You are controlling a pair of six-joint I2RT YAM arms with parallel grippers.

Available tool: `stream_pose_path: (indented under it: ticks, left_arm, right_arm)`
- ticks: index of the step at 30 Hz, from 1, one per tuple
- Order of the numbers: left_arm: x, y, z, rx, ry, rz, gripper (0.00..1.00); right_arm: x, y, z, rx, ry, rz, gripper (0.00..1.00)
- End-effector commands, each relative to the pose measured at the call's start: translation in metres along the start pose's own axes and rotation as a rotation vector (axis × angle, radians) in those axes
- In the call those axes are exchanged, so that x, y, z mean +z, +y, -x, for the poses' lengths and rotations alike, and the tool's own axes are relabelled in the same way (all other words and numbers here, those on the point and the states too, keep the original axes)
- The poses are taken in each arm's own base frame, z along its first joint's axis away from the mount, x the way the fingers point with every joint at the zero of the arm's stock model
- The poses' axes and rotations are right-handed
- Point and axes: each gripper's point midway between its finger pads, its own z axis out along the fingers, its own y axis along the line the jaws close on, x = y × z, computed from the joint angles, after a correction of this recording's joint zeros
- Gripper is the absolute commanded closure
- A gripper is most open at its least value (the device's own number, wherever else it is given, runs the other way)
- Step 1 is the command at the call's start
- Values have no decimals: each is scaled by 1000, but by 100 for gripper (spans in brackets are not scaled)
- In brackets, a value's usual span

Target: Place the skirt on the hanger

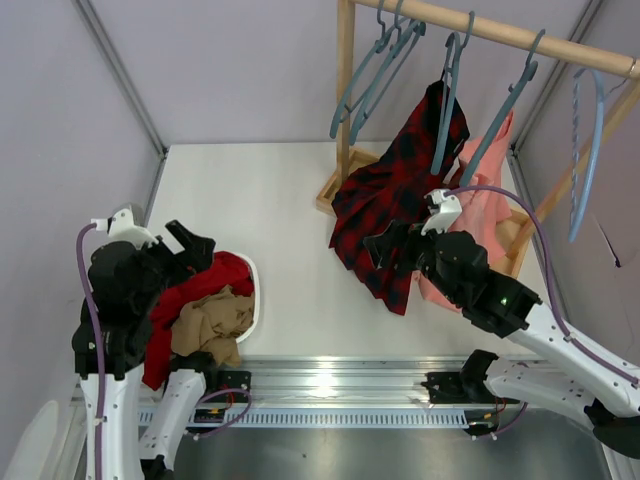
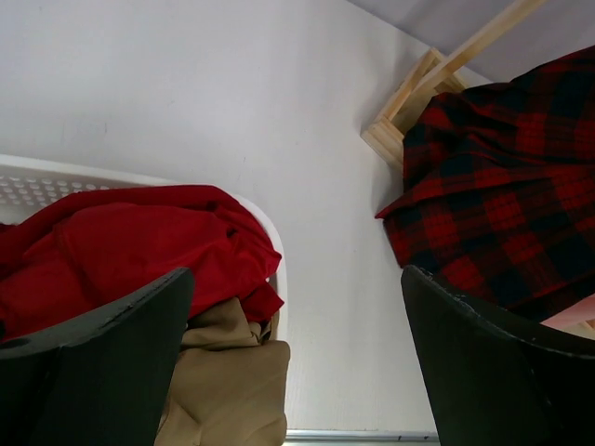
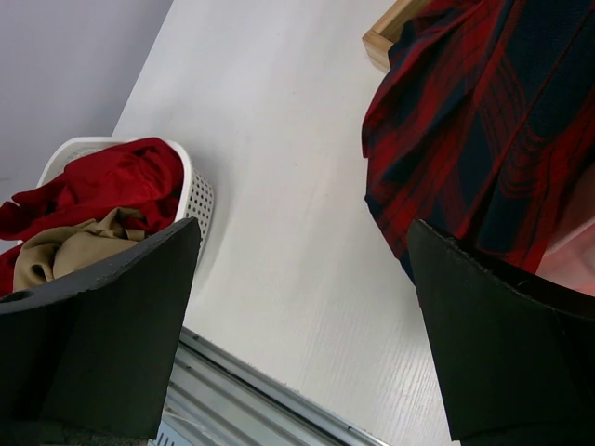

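Observation:
I will next turn my left gripper a little and then lower it onto the skirt's top edge (image 1: pixel 225 264) (image 2: pixel 197 199) beside the far rim of the basket.
The red skirt (image 1: pixel 205 283) lies bunched in a white basket (image 1: pixel 254 292) at the near left, one end hanging over the basket's near side. It also shows in the left wrist view (image 2: pixel 139 242) and the right wrist view (image 3: pixel 121 181). Two empty grey-blue hangers (image 1: pixel 386 78) hang at the left end of the wooden rail. My left gripper (image 1: pixel 195 243) is open and empty above the basket, its fingers apart in its own view (image 2: pixel 293 279). My right gripper (image 1: pixel 385 250) is open and empty over the table beside the plaid garment (image 3: pixel 305 228).
A tan garment (image 1: pixel 215 320) lies in the basket beside the skirt. A red-and-black plaid garment (image 1: pixel 400 190) and a pink one (image 1: pixel 480 195) hang on hangers from the wooden rack (image 1: pixel 345 100). A paler blue twisted hanger (image 1: pixel 590 150) hangs at far right.

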Motion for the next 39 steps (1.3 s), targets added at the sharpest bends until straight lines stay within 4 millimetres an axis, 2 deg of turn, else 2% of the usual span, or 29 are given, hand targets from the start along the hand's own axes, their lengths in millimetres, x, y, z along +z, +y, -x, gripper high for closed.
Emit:
stream_pose_path:
  ticks: [1,4,6,12,14,20,25,27,29,35,39]
  left_arm:
    - [9,9,-6,6,21,40,0]
    - [11,15,-7,12,25,71,1]
    - [19,21,-15,-3,55,95,0]
    - [61,64,-51,-134,169,333,1]
    - [75,70,-59,-165,184,363,0]
    - [100,86,-66,-194,151,424,1]
    - [109,112,-73,-232,153,550,1]
    - [113,116,-75,-220,154,560,1]
    - [115,119,-75,-221,140,565,7]
    - [110,133,-82,-227,139,622,10]
    - [110,139,-86,-245,128,618,30]
  right_arm:
    - [0,11,21,13,-59,34,1]
    - [-1,13,18,16,-42,41,1]
    - [-1,11,14,17,-30,32,1]
    - [-1,4,12,23,-36,11,1]
    - [-3,5,11,21,-27,18,1]
    - [-7,-6,0,42,-13,-10,1]
    - [-7,-10,-3,53,-20,-20,1]
    - [-7,-12,-2,53,-25,-31,1]
    - [-7,-13,-2,46,-27,-37,1]
    - [-6,-16,-1,40,-32,-51,1]
    - [-5,-16,-2,42,-35,-50,1]
